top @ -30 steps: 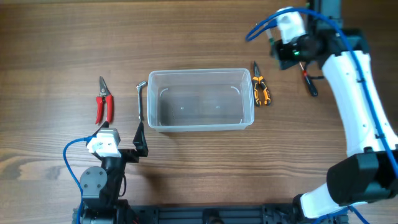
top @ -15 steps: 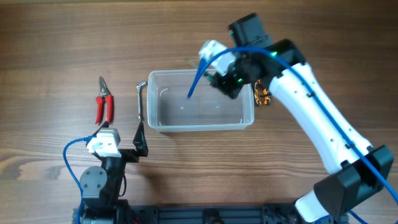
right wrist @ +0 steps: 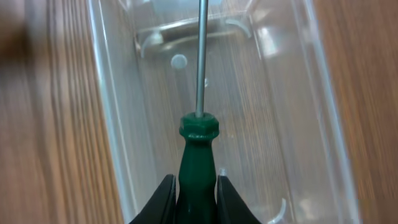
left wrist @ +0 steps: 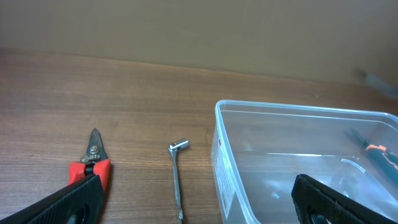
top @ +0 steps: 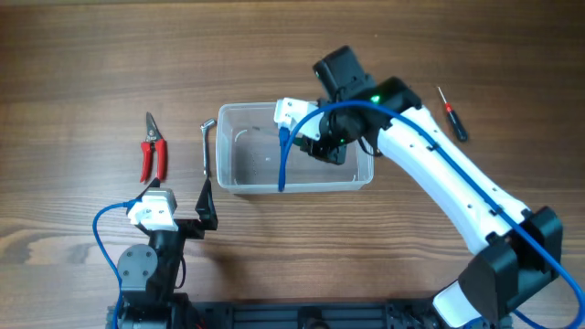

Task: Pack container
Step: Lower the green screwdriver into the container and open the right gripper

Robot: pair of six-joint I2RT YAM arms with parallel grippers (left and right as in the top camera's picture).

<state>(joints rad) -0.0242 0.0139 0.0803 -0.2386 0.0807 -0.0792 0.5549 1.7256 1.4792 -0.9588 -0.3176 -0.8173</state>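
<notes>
The space below is empty, so my right gripper will first go down and then let go of the screwdriver's green handle close to the tub's bottom.
The container is a clear plastic tub in the middle of the table, also in the left wrist view and the right wrist view. My right gripper hangs over its right half, shut on the green handle of a screwdriver. The metal shaft points along the tub's inside. Whether the tip touches the floor I cannot tell. My left gripper stands open near the tub's front left corner, with nothing between its fingers.
Red pruning shears and a metal L-shaped wrench lie left of the tub. A red-handled screwdriver lies at the back right. Something orange shows through the tub's far wall. A blue cable hangs across the tub.
My right arm has swung from the back right of the table to over the tub, carrying the green screwdriver; it now covers the orange pliers. The left arm has not moved.
</notes>
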